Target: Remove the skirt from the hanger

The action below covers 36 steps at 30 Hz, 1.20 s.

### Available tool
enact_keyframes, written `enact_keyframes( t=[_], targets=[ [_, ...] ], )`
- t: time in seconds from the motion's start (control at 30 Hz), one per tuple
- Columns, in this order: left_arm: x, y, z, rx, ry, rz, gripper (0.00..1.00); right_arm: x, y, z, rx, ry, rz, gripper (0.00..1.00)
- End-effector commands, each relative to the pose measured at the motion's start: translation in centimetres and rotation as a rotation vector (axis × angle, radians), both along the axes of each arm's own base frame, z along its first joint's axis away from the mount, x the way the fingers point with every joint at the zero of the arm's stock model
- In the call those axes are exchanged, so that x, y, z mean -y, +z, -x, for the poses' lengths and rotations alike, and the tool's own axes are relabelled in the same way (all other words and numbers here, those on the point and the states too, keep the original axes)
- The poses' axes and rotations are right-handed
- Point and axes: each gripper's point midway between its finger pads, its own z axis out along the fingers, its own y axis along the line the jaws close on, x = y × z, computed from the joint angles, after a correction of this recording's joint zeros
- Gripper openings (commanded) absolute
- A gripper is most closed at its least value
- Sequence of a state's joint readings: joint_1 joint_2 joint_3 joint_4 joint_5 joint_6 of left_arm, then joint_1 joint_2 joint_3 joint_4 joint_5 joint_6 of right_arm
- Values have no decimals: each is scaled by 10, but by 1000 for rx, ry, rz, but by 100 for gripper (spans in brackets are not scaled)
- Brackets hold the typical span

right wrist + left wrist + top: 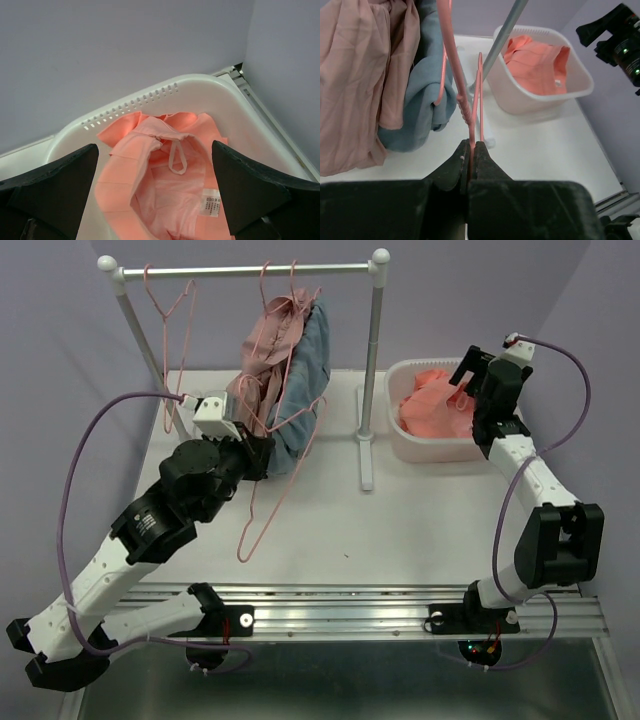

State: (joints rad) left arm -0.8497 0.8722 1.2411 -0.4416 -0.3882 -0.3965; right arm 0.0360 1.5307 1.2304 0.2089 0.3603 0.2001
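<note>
The rack bar's basket-side end (pixel 345 270) is bare and lies above my left gripper and farther outward, so next I raise my left gripper outward to it and let go of the hanger there.
My left gripper (pixel 258 455) (pixel 471 146) is shut on the wire of a pink hanger (pixel 262 502) (pixel 469 107) held in the air in front of the rack; the hanger is bare where I hold it. A coral skirt (pixel 432 405) (pixel 165 170) lies crumpled in the white basket (pixel 400 447) (pixel 130 100), also seen in the left wrist view (pixel 537 62). My right gripper (pixel 462 380) (pixel 155 146) hangs open and empty just above that skirt, one finger on each side of it.
A white clothes rack (pixel 250 270) stands at the back, its right post (pixel 372 370) beside the basket. A dusty pink garment (pixel 262 350) and a blue garment (pixel 305 370) hang on it. An empty pink hanger (pixel 170 310) hangs at the rack's left.
</note>
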Motion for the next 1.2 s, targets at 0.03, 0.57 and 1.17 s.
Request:
enact_keyframes(
  t=[0.03,0.57,1.17],
  targets=[
    [1,52,7,112,-45,89,0,-14,13,14,37,59,-40,100],
    [42,107,-86,232,190,-146,0,-33,10,55,47,157,-123,100],
    [104,146,-157,413,254,-277,0,-29,4,85,44,135,-136,100]
  ],
)
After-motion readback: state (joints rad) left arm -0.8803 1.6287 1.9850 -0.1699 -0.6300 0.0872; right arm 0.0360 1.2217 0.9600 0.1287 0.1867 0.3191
